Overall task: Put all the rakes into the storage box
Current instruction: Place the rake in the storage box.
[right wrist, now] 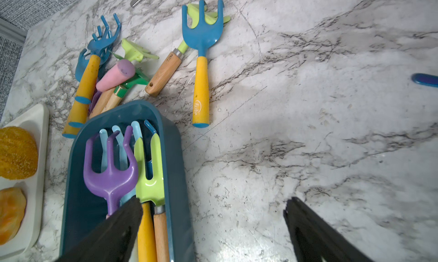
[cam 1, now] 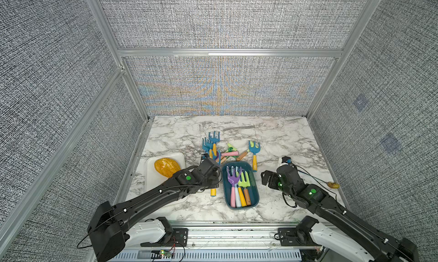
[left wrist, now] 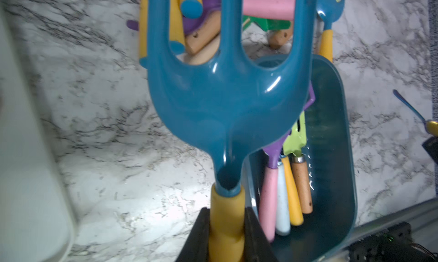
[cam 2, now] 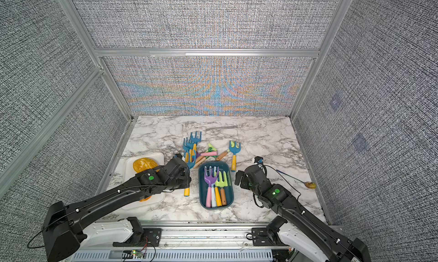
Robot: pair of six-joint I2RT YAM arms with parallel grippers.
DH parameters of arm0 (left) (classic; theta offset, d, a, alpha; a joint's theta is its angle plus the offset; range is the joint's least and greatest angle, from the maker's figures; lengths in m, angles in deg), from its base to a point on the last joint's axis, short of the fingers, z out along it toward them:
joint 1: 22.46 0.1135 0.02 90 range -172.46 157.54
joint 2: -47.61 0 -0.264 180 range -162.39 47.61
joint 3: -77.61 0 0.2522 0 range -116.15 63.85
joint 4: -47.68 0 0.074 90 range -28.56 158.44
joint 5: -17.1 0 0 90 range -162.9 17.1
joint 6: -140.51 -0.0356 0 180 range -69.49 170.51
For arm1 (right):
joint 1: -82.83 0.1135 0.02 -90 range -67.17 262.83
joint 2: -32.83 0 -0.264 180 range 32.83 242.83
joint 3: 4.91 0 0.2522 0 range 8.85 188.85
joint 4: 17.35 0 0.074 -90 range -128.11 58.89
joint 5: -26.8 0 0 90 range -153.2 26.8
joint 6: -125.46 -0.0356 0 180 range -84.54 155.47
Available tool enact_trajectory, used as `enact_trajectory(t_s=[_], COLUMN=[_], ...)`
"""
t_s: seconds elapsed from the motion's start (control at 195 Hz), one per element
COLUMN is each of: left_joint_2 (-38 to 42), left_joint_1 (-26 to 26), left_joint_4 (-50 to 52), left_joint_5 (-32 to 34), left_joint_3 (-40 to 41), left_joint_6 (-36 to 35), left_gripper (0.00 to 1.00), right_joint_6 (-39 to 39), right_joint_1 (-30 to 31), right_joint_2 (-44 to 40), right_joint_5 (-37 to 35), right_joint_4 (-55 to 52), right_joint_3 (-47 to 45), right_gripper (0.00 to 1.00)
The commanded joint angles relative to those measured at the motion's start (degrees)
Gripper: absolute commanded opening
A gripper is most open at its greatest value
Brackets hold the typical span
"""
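Note:
The blue rake still hangs outside, so the left gripper will next carry it across the storage box's side and down onto the green rake head to let go of its yellow handle.
My left gripper is shut on the yellow handle of a blue rake. The rake hangs above the marble table, just left of the storage box, with its tines over the pile of tools. In both top views the rake's handle end sticks out below my left gripper. The dark teal storage box holds several rakes with purple and green heads. My right gripper is open and empty, just right of the box wall.
A pile of toy rakes lies behind the box. One blue rake with a yellow handle lies apart at its right. A white tray with orange food stands at the left. A small spoon lies far right.

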Motion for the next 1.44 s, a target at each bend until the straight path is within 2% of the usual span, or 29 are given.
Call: enact_trajectory(t_s=[0.0,0.267,0.487,0.928,1.389,1.43], left_joint_2=[-1.1,-7.3,-13.2,-23.3,-28.3,-28.3], left_joint_1=[-4.9,-13.6,-16.4,-16.9,-16.0,-16.0], left_joint_4=[-5.6,-10.8,-13.2,-15.5,-11.5,-10.9], left_joint_5=[3.1,6.9,6.4,5.6,6.6,6.6], left_joint_3=[-0.1,-2.8,-5.8,-9.1,-13.8,-14.1], left_joint_6=[6.3,10.0,10.4,11.3,10.6,10.4], left_gripper=[0.00,0.00,0.00,0.00,0.00,0.04], right_joint_6=[-2.1,-4.4,-4.8,-4.8,-3.7,-3.4], right_joint_1=[-0.3,-1.0,-1.1,-1.5,-2.1,-2.1], right_joint_2=[0.1,-0.5,-1.8,-3.8,-3.2,-3.1], right_joint_5=[-3.6,-5.9,-5.6,-4.3,-2.8,-2.7], right_joint_4=[-1.7,-4.1,-4.2,-3.6,-2.8,-2.5], right_joint_3=[0.8,0.9,0.5,-1.2,-1.5,-1.4], right_gripper=[0.99,0.99,0.99,0.99,0.99,0.99])
